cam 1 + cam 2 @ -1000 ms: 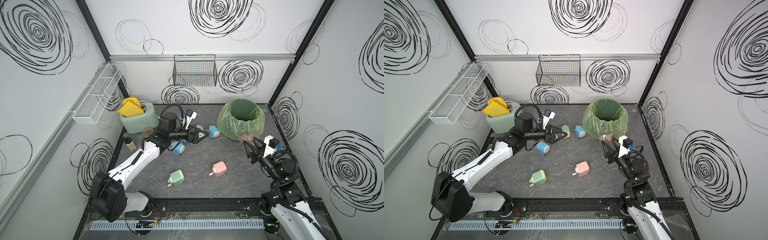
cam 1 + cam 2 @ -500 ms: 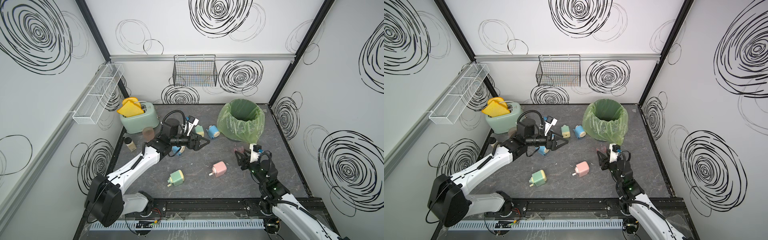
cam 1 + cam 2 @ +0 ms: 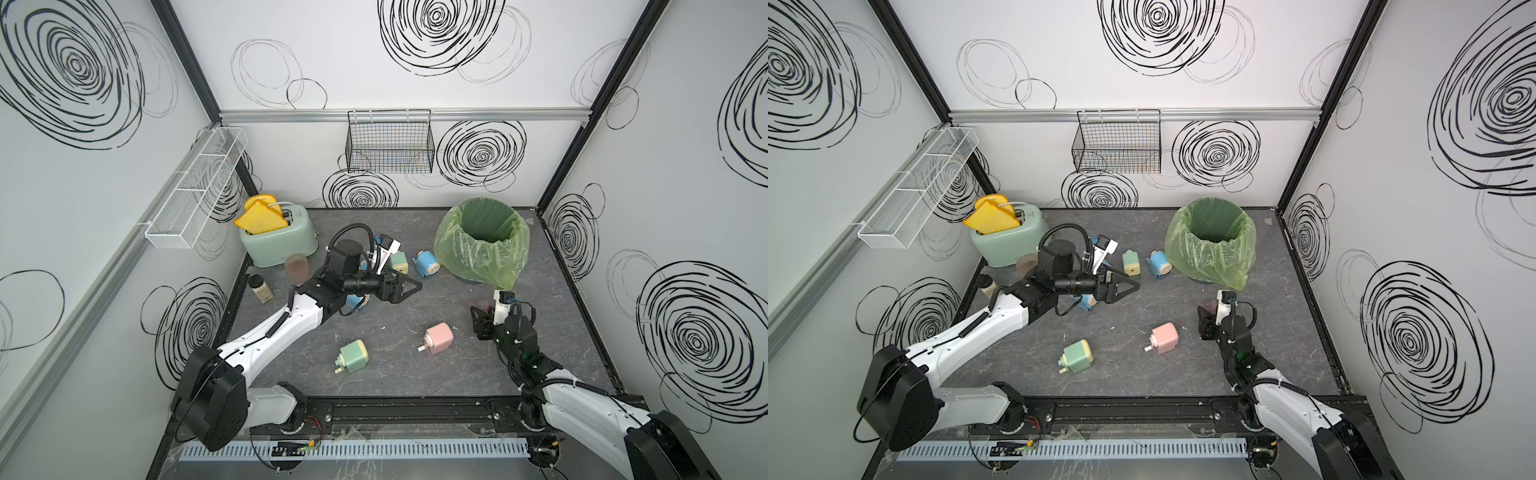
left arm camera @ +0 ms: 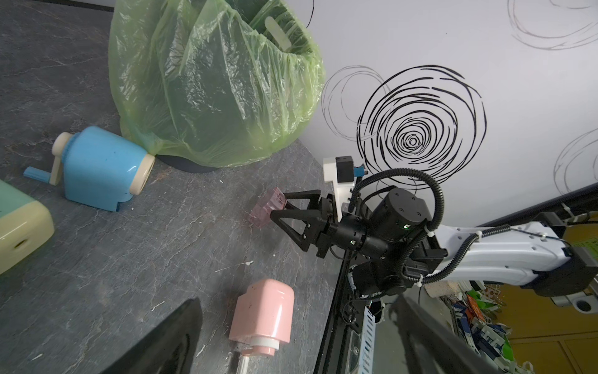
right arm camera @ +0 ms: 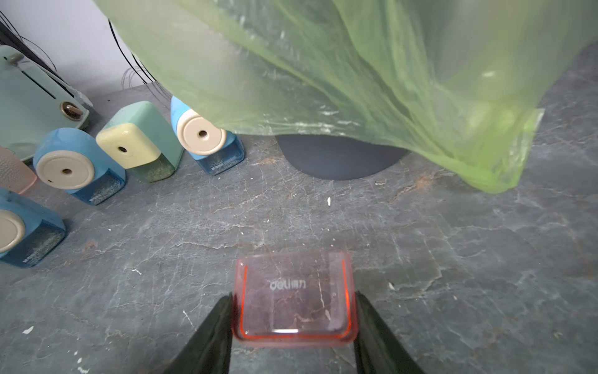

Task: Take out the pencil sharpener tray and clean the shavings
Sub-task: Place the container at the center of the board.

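My right gripper next lowers the tray onto the clear tabletop just below, before the bin, and releases.
The pencil sharpener tray is a clear pink box with no shavings visible inside. My right gripper is shut on its two sides. It holds the tray low over the table in front of the green-bagged bin; I cannot tell whether the tray touches the table. The pink sharpener lies on its side to the left of it. My left gripper hangs open and empty over the middle of the table. In the left wrist view the pink sharpener shows between its fingers, well beyond them.
A green sharpener lies near the front. A green-and-cream sharpener and a blue one stand left of the bin, another blue one under my left arm. Toaster, pink cup and small bottle crowd the back left.
My right gripper has come down and back from the bin towards the front, still holding the tray. My left gripper has shifted a little to the right and forward, still open.
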Action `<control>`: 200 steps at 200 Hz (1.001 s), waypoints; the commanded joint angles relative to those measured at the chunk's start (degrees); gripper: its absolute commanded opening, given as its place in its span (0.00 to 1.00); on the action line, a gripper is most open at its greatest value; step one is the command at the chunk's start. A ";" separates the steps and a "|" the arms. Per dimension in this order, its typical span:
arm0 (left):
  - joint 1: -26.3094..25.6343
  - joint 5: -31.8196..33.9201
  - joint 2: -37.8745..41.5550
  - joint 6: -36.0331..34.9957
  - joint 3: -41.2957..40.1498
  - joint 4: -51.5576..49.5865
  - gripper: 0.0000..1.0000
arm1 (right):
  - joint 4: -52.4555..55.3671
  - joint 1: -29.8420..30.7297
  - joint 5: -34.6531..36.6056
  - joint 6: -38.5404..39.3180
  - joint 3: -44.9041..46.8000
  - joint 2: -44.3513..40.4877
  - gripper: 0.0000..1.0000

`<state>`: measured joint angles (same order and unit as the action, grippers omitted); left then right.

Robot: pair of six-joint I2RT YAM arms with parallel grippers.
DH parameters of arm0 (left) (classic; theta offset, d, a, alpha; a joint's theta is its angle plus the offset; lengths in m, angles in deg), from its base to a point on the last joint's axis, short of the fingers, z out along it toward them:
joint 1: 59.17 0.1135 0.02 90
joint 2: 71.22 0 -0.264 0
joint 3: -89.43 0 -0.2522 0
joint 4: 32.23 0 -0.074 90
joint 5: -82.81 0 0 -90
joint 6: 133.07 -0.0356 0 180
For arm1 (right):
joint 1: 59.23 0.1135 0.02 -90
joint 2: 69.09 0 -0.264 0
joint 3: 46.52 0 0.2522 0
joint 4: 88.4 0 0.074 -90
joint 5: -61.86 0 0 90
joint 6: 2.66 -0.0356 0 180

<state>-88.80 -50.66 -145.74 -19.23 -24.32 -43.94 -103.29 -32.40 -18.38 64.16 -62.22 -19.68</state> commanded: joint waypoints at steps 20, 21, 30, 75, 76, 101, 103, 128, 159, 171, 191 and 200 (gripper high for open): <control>-0.10 0.31 -0.60 0.29 -0.45 2.87 0.97 | -4.36 0.66 1.74 -1.10 -2.54 4.98 0.48; -0.09 0.31 -0.57 0.35 -0.46 2.92 0.97 | -4.21 0.67 1.70 -1.13 -2.59 5.12 0.48; -0.08 0.21 -0.63 0.38 -0.54 3.18 0.97 | -3.74 0.68 1.34 -1.17 -3.38 6.78 0.50; 0.09 0.25 -0.80 0.10 -0.37 2.80 0.97 | -4.49 1.38 1.80 -2.15 -4.32 11.51 0.58; 0.09 0.28 -0.80 0.08 -0.37 2.80 0.97 | -4.53 1.43 1.87 -2.14 -4.27 11.55 0.58; 0.36 0.22 -1.02 0.00 -0.29 2.68 0.97 | -3.91 1.85 2.22 -1.88 -5.03 12.53 0.65; 0.36 0.22 -1.05 -0.01 -0.29 2.72 0.97 | -3.80 1.92 2.33 -1.87 -5.15 12.59 0.65; 0.20 0.25 -1.16 0.03 -0.43 2.79 0.97 | -2.77 2.23 2.90 -1.95 -5.79 13.17 0.71; 0.18 0.36 -1.32 0.15 -0.90 2.88 0.97 | -1.91 2.27 3.16 -1.73 -6.10 11.81 0.79; 0.12 0.40 -1.17 0.07 -0.98 2.88 0.97 | -0.92 2.26 2.92 -1.22 -6.47 10.33 0.81; 0.10 0.35 -1.36 0.07 -0.81 2.88 0.97 | 2.32 2.38 2.98 -0.46 -7.77 7.34 0.86; 0.10 0.37 -1.61 0.22 -0.72 2.79 0.97 | 4.31 2.29 2.64 -0.59 -8.54 6.06 0.89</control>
<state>-88.73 -50.57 -146.66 -19.21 -24.91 -43.25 -103.29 -30.47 -16.24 63.49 -67.70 -10.34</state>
